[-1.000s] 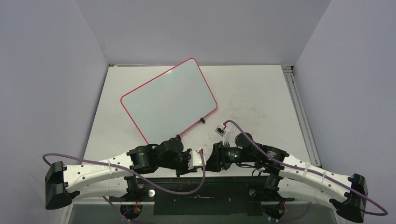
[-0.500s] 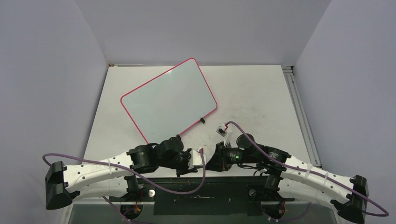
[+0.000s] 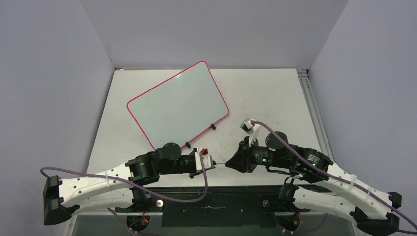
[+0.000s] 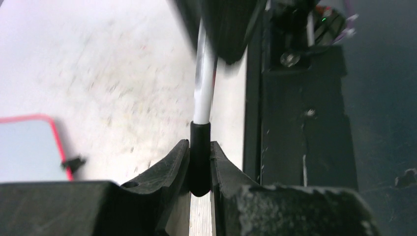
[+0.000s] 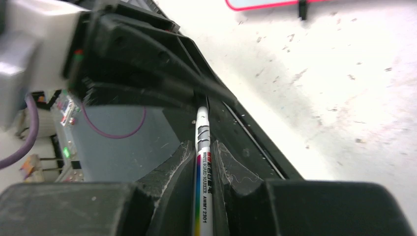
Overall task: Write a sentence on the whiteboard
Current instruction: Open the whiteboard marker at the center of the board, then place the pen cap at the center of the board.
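Note:
The left gripper next needs to pull the cap off the marker's body, turn downward and lower to release the cap on the bare tabletop before the board [image 3: 220, 154] [image 4: 145, 157], which lies below.
The whiteboard [image 3: 177, 105] lies tilted at the back left of the table, pink-red rimmed and blank; no sentence shows on it. A white whiteboard marker [image 3: 222, 163] spans between my two grippers near the front edge. My left gripper [image 3: 211, 162] is shut on the marker's black cap end [image 4: 200, 147]. My right gripper [image 3: 232, 162] is shut on the printed white barrel [image 5: 202, 142]. The left wrist view shows the board's corner [image 4: 24, 147] at the left; its rim [image 5: 260, 4] runs along the top of the right wrist view.
Two small black feet [image 3: 213, 127] [image 3: 187, 145] stick out from the board's near edge. A black base rail [image 3: 211, 196] runs under both wrists along the front. A metal track [image 3: 314, 118] lines the right table edge. Grey walls close in on three sides.
My right gripper has closed onto the marker barrel. Both wrists have risen away from the base rail, and the right arm has swung up and to the right.

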`<state>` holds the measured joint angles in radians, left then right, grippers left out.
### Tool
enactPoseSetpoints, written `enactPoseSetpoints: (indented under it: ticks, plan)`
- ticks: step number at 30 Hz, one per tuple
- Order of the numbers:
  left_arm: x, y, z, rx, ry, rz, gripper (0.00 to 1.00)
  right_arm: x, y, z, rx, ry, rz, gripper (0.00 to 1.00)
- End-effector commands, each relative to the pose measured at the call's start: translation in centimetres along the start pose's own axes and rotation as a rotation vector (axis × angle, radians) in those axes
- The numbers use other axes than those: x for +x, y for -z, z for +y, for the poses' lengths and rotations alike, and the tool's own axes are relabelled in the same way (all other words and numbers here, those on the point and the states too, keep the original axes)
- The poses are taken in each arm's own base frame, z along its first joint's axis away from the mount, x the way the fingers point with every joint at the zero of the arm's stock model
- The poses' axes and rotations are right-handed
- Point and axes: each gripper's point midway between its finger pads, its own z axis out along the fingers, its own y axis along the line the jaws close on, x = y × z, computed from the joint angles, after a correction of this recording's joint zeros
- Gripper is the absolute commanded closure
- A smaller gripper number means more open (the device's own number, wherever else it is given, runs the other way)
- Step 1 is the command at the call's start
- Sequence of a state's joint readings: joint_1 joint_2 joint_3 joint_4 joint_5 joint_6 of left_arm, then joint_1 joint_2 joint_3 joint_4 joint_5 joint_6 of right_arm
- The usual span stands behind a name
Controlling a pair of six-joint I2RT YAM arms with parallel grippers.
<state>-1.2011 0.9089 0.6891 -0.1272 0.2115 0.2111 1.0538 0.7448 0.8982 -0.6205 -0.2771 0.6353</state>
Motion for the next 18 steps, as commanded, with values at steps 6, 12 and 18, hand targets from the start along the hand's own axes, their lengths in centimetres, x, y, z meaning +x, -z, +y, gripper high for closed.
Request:
enactPoseSetpoints:
  ticks: [6, 12, 18]
  plan:
    - [6.8, 2.3, 2.5, -0.184, 0.016, 0.205, 1.0, -1.7, 6.2, -0.2, 0.121, 0.173, 0.041, 0.95]
    - [6.7, 2.3, 2.9, -0.207, 0.032, 0.209, 1.0, -2.3, 7.4, 0.1, 0.123, 0.157, -0.005, 0.95]
    - [4.5, 1.7, 3.2, -0.252, 0.19, 0.143, 1.0, -3.5, 7.5, -2.2, 0.233, 0.087, -0.139, 0.95]
